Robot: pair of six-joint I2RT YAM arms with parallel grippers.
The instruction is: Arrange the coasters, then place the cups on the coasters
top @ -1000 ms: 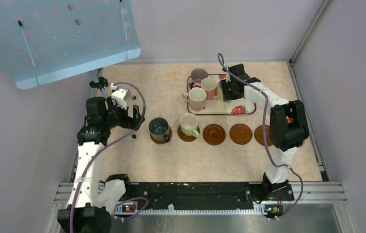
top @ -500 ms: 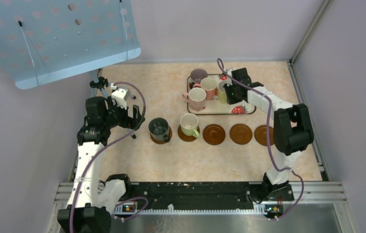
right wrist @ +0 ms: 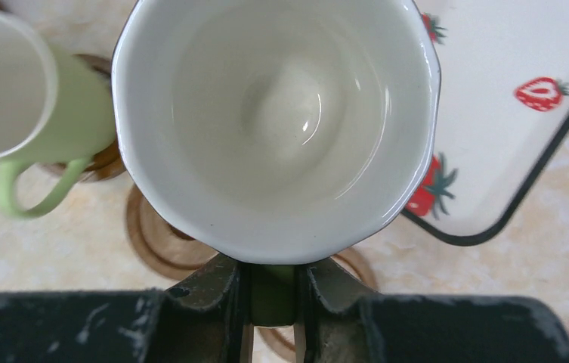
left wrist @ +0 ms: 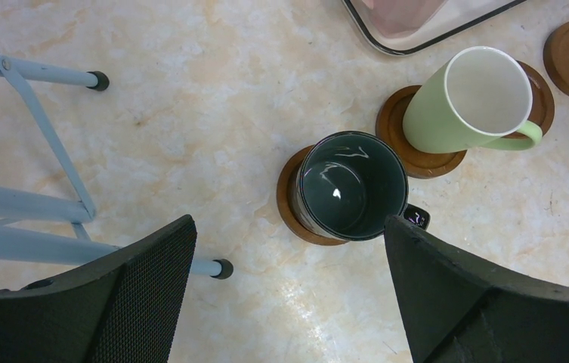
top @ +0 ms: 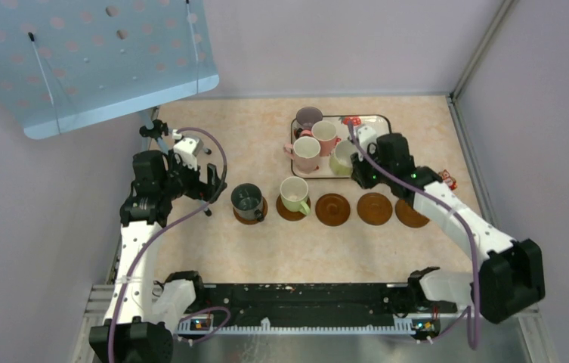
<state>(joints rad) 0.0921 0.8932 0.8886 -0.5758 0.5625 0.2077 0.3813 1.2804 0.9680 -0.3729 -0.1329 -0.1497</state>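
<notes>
My right gripper draws back next, lowers the cup onto the empty coaster (right wrist: 162,240) beside the standing green cup and releases, since the coaster lies below and back from it.
My right gripper (top: 357,168) is shut on the handle of a pale yellow-green cup (top: 341,157), held over the front edge of the strawberry tray (top: 375,122). In the right wrist view the cup's white inside (right wrist: 277,113) fills the frame, and the green handle sits pinched between the jaws of my right gripper (right wrist: 272,295). A bare coaster (right wrist: 153,234) shows below it. A dark cup (left wrist: 353,185) and another pale green cup (left wrist: 470,98) each stand on a coaster. My left gripper (left wrist: 289,302) hangs open near the dark cup, holding nothing.
Two pink cups (top: 306,153) and a mauve one (top: 308,116) stand on the tray. Three bare coasters (top: 375,208) lie in a row to the right of the filled ones. A blue perforated panel (top: 92,60) on thin legs (left wrist: 47,136) stands at the left.
My right gripper shut on the pale green cup's handle on the tray and carried it toward the tray's front edge. The right arm swung out to the right. The left arm stayed still.
</notes>
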